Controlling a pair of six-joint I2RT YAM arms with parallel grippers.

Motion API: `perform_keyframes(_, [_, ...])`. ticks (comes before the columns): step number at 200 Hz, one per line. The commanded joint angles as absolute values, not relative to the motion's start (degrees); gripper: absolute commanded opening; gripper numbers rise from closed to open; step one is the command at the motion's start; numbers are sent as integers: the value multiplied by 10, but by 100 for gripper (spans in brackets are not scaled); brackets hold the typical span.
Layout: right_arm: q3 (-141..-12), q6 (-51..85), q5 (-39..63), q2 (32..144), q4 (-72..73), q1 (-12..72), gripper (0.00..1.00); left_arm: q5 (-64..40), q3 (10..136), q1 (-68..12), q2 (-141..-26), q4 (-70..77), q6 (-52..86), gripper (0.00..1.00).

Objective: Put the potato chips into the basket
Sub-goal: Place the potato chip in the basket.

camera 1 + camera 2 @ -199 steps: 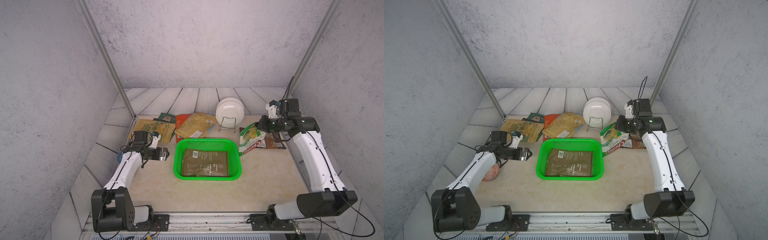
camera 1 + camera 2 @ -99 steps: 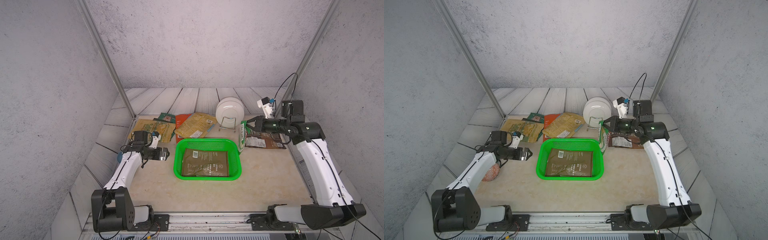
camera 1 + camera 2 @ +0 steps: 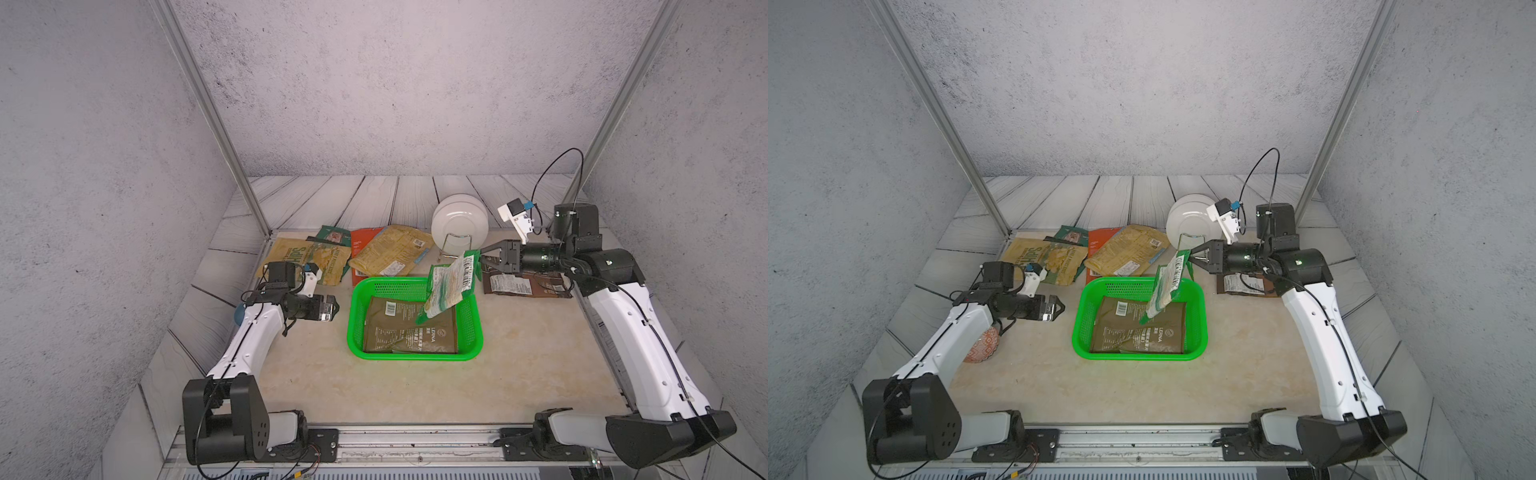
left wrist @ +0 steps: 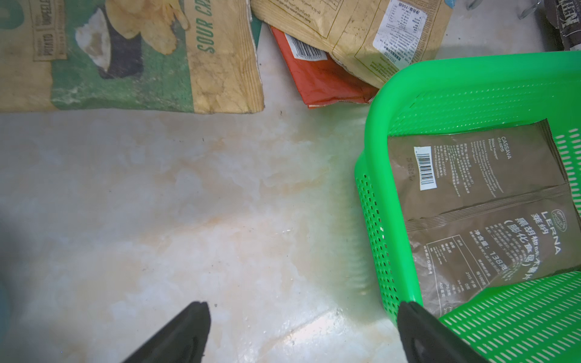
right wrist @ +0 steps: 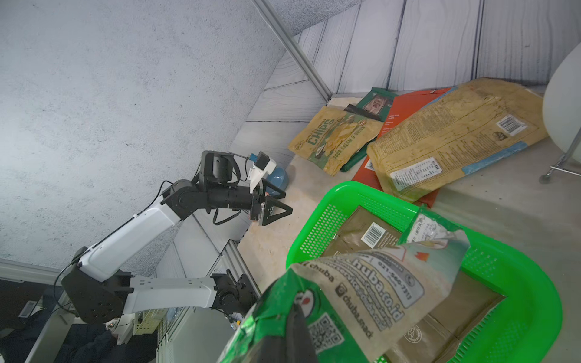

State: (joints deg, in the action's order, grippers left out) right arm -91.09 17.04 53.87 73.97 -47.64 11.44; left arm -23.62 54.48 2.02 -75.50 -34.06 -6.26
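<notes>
The green-white bag (image 3: 451, 284) goes down and toward my left gripper next for my right gripper to release, since the brown chip bag lies below it on that side.
The green basket (image 3: 353, 332) sits mid-table with a brown chip bag (image 3: 399, 332) lying flat inside. My right gripper (image 3: 482, 259) is shut on the top edge of a green-white chip bag (image 3: 451, 284), which dangles over the basket's far right corner, its lower tip inside the rim. The right wrist view shows this bag (image 5: 377, 283) pinched in the jaws above the basket (image 5: 534, 283). My left gripper (image 3: 332, 307) hovers open and empty just left of the basket. More chips lie behind: a mustard bag (image 3: 307, 259), an orange-red bag (image 3: 363, 245), a yellow bag (image 3: 392, 249).
A dark brown bag (image 3: 523, 284) lies on the table under my right wrist. White plates (image 3: 459, 226) stand in a wire rack behind the basket. A blue bowl (image 5: 278, 177) and a patterned orange bowl (image 3: 982, 347) sit by my left arm.
My right gripper has lifted the green-white bag off the table at the right and carried it left, over the basket's far right corner. The left arm has not moved.
</notes>
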Motion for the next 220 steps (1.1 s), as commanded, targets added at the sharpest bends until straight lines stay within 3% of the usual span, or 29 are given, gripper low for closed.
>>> perform_keyframes(1, [-893,155,566,717,-457,115,0,-242,555,16,-764,-346,-70,100])
perform_keyframes(50, [-852,137,560,715,-475,115,0,-244,555,17,-764,-347,-70,100])
perform_keyframes(112, [-816,99,465,715,-551,116,0,-248,557,16,-762,-348,-70,100])
perform_keyframes(220, [-788,137,471,739,-497,147,0,-248,557,15,-762,-350,-70,100])
